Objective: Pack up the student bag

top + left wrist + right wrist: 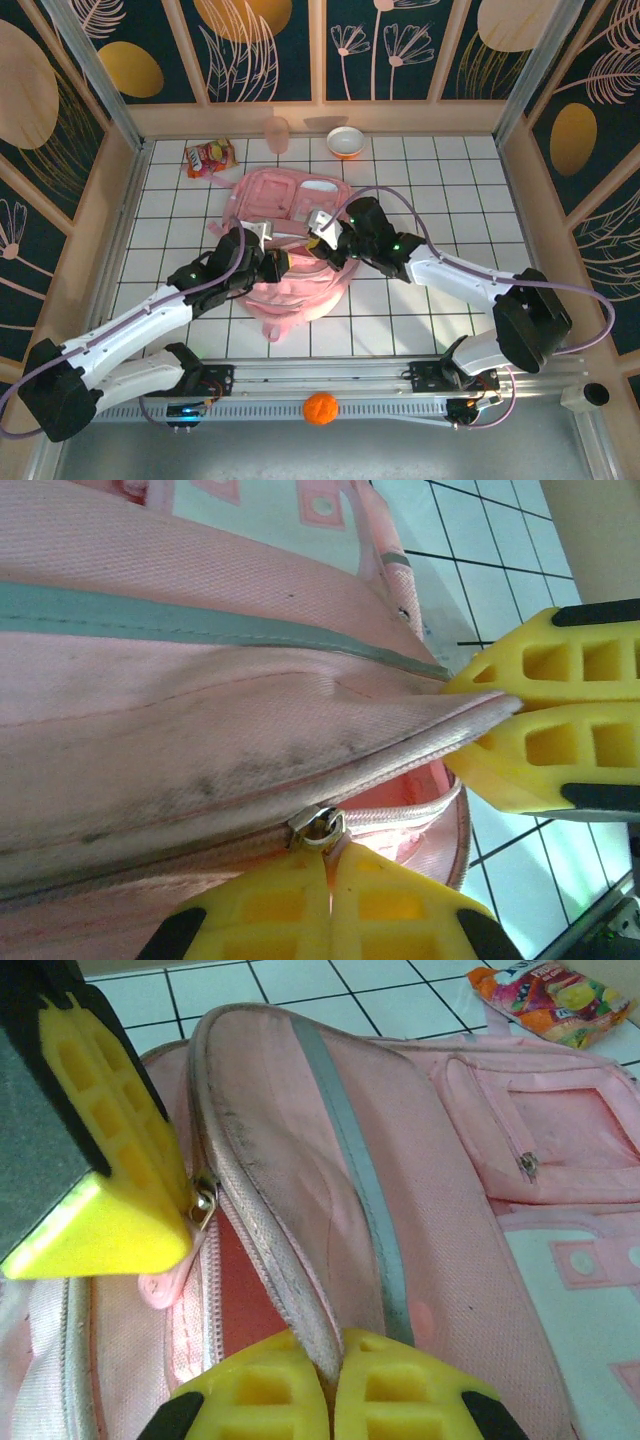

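The left gripper next draws away from the right gripper along the closed part of the zip (130,865) and releases the pull tab. The zip is only partly undone.
The student bag (288,196), pink with white zip trim, lies flat in the middle of the tiled table. Its main zip is partly undone, and the darker pink lining (240,1290) shows inside. My left gripper (330,865) is shut on the pink pull tab just below the metal zip slider (320,828). My right gripper (333,1355) is shut on the raised zip edge of the bag's flap (290,1260) and holds it up. In the top view the two grippers meet over the bag's near half, left (284,263) and right (322,244).
A colourful snack packet (209,157) lies beyond the bag at the far left. A white and orange bowl (345,142) and a pale pink cup (276,132) stand by the back wall. An orange ball (320,408) rests on the front rail between the arm bases.
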Available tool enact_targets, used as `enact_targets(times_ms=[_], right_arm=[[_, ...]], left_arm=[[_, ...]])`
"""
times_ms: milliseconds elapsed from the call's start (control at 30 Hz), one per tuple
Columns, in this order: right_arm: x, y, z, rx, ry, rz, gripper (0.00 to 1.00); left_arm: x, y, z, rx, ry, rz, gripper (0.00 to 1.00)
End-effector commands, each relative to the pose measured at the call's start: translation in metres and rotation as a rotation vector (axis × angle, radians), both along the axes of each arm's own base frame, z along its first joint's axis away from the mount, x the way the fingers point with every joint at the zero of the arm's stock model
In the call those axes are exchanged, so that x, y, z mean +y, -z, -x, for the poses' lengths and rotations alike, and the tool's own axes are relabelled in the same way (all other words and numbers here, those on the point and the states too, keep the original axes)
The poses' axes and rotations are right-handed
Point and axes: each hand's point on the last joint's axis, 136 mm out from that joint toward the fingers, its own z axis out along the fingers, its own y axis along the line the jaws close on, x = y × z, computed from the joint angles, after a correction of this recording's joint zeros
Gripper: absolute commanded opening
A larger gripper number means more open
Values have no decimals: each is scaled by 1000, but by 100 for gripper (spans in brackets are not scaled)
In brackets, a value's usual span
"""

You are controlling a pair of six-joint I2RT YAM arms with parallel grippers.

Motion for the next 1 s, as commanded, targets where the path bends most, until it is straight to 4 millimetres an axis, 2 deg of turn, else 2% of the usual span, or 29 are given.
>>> enact_targets(times_ms=[0, 167, 500, 533, 700, 767, 833, 867, 933, 967], right_arm=[[-3, -65, 1, -112, -54, -141, 0], [-17, -73, 1, -124, -97, -152, 0], [-44, -87, 20, -152, -263, -212, 0], [-51, -90, 14, -160, -255, -219, 0], [-56, -90, 12, -173, -292, -224, 0], [-55, -90, 10, -164, -295, -227, 0], [-54, -89, 7, -149, -288, -225, 0], [-53, -87, 5, -141, -283, -222, 0], [-53, -85, 2, -140, -271, -214, 0], [-53, -84, 1, -139, -267, -211, 0]], left_arm=[[40, 20, -3, -5, -108, -180, 0], [57, 14, -7, -47, -146, -222, 0], [119, 15, -28, -123, -301, -370, 0], [123, 14, -32, -133, -313, -380, 0], [140, 13, -50, -170, -372, -406, 0], [134, 3, -57, -214, -342, -399, 1], [117, -15, -61, -296, -250, -358, 19], [107, -25, -61, -346, -181, -339, 24], [84, -42, -51, -437, -17, -297, 42], [77, -48, -45, -466, 45, -287, 48]])
